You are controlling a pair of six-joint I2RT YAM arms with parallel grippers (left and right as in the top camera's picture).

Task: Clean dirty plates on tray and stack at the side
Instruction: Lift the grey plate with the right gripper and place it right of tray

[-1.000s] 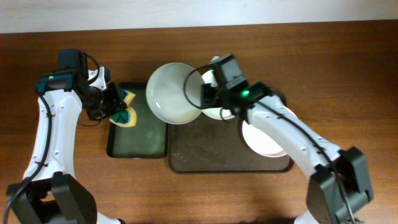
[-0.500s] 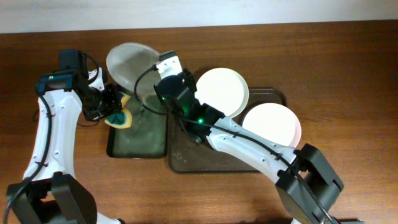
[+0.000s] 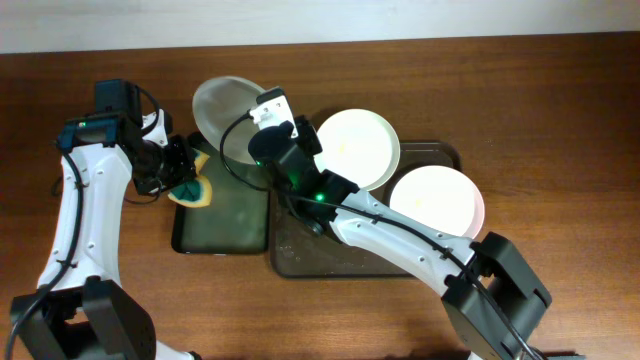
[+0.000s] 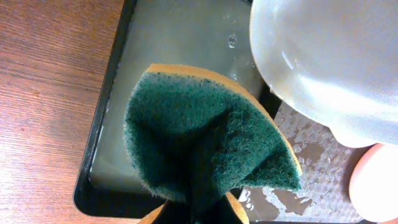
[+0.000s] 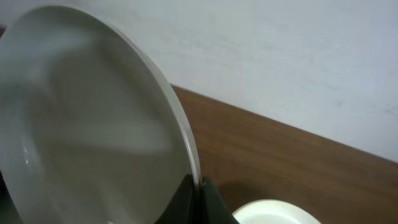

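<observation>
The right gripper swings past both plates toward the right in the overhead view next and lowers onto the table beside the brown tray (image 3: 330, 255), where the table lies bare.
My right gripper (image 3: 262, 132) is shut on the rim of a pale plate (image 3: 222, 108), held tilted above the greenish tray; the right wrist view shows its fingers (image 5: 198, 186) pinching the plate's edge (image 5: 93, 124). The plate also shows in the left wrist view (image 4: 329, 56). My left gripper (image 3: 180, 175) is shut on a green and yellow sponge (image 3: 193, 188), seen close in the left wrist view (image 4: 205, 149), just left of and below the held plate. Two more plates (image 3: 357, 145) (image 3: 437, 200) lie on the dark brown tray (image 3: 330, 255).
The narrower black-rimmed greenish tray (image 3: 220, 230) holds water and sits left of the brown tray. The brown tray's floor is wet. A pale wall runs along the table's far edge.
The right arm swung left, carrying the plate from above where the two trays meet to above the greenish tray, uncovering more of the two plates on the brown tray. It then shifted slightly right. The left gripper barely moved.
</observation>
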